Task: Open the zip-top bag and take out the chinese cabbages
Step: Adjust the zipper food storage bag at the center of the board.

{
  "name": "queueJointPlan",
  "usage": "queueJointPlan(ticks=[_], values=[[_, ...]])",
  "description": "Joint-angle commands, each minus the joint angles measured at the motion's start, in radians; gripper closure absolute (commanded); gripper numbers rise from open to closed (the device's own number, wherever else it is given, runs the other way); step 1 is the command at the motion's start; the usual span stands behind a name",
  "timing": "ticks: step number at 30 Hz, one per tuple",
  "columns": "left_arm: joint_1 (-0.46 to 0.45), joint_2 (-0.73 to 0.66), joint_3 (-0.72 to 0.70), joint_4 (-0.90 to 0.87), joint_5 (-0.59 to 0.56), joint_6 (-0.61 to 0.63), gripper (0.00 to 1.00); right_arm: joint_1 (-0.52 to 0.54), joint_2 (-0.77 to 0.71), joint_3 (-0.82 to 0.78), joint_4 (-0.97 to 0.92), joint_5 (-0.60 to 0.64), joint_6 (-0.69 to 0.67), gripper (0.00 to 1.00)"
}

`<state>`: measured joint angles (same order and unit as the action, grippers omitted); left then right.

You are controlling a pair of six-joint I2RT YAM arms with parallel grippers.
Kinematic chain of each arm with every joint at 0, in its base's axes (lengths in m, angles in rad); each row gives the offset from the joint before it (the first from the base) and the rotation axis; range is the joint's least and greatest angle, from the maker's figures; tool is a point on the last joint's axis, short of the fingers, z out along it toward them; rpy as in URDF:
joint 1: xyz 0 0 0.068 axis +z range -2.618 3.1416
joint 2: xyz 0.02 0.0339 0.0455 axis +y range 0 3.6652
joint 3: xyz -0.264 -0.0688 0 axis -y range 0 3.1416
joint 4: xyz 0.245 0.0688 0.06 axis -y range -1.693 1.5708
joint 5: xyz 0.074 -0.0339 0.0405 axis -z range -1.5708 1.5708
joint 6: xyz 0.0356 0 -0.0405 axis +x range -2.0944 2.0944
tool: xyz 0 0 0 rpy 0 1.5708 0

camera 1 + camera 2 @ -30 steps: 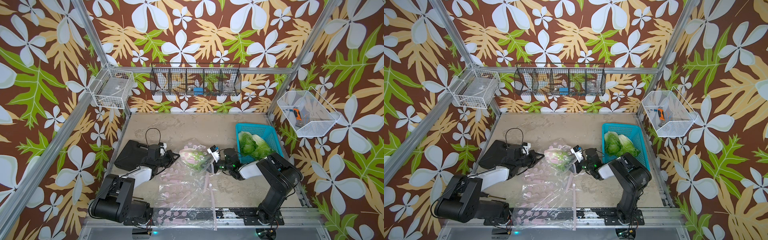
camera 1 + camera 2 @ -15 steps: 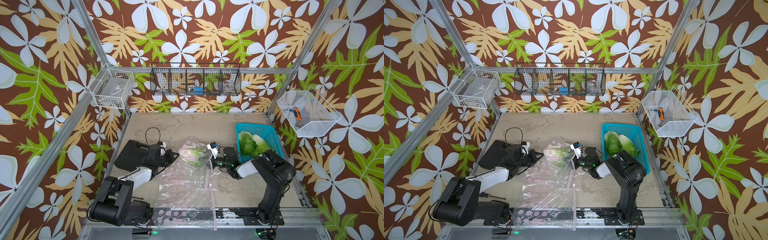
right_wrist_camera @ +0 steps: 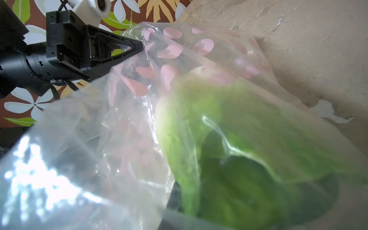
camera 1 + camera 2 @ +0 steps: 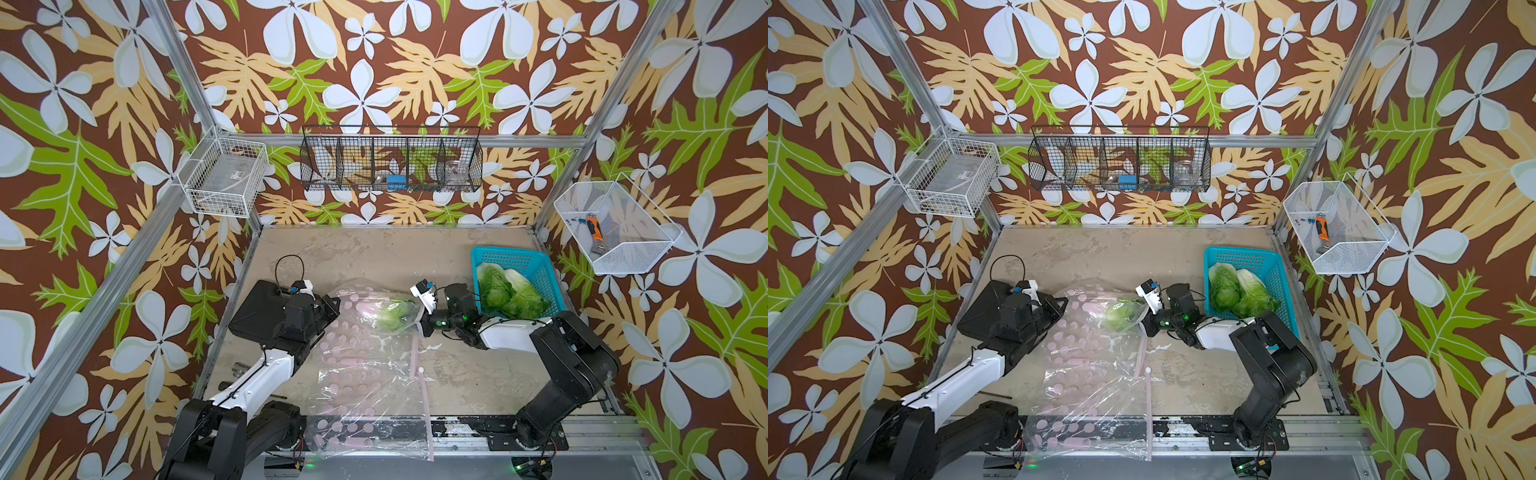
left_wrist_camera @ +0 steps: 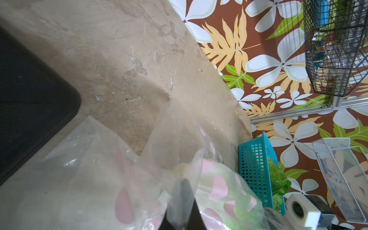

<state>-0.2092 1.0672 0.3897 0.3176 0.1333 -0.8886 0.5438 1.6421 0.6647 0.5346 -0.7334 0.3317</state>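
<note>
My left gripper will next pull the bag's far film that it holds toward the black case (image 4: 260,312) (image 5: 32,109) beside it, away from the cabbage that still shows inside, and let go of the film.
The clear zip-top bag (image 4: 365,365) (image 4: 1096,365) with pink spots lies across the middle of the table. One chinese cabbage (image 4: 392,316) (image 4: 1121,313) (image 3: 239,139) shows green through the film at its far end. My left gripper (image 4: 334,305) (image 5: 182,191) is shut on the bag's far left film. My right gripper (image 4: 419,320) (image 3: 177,195) is on that cabbage's leafy end, inside the bag's right side. Two more cabbages (image 4: 494,286) (image 4: 523,295) lie in the teal basket (image 4: 536,266).
The teal basket (image 4: 1241,251) stands at the right edge, close behind my right arm. Wire baskets (image 4: 390,160) hang on the back and side walls above the table. The bag's near end hangs over the front rail (image 4: 478,426).
My right gripper has gone from open to shut on the cabbage's leafy end inside the bag's right side and shifted slightly farther into the bag. The left gripper keeps its grip and has moved up and to the left.
</note>
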Motion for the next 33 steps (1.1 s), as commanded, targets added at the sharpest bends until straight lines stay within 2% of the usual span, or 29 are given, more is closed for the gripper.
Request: queueJointPlan(ticks=[1, 6, 10, 17, 21, 27, 33], values=[[0.005, -0.057, -0.036, 0.009, -0.164, 0.013, 1.0, -0.002, -0.046, -0.011, -0.071, -0.017, -0.045, 1.0], [0.004, -0.131, -0.061, -0.032, -0.251, 0.044, 1.0, -0.002, -0.137, -0.019, -0.096, -0.058, -0.067, 1.0], [0.004, -0.139, -0.045, -0.084, -0.293, 0.089, 1.0, -0.01, -0.196, -0.015, -0.104, -0.118, -0.056, 1.0], [0.004, -0.156, -0.034, -0.139, -0.396, 0.121, 1.0, -0.041, -0.325, -0.025, -0.146, -0.148, -0.04, 1.0], [0.002, -0.155, -0.022, -0.167, -0.459, 0.141, 1.0, -0.054, -0.428, -0.03, -0.192, -0.099, -0.046, 1.0], [-0.021, -0.135, 0.004, -0.193, -0.514, 0.174, 1.0, -0.054, -0.603, -0.06, -0.138, -0.021, -0.031, 1.0], [-0.052, -0.106, 0.023, -0.211, -0.562, 0.191, 1.0, -0.054, -0.687, -0.023, -0.197, 0.113, -0.036, 1.0]])
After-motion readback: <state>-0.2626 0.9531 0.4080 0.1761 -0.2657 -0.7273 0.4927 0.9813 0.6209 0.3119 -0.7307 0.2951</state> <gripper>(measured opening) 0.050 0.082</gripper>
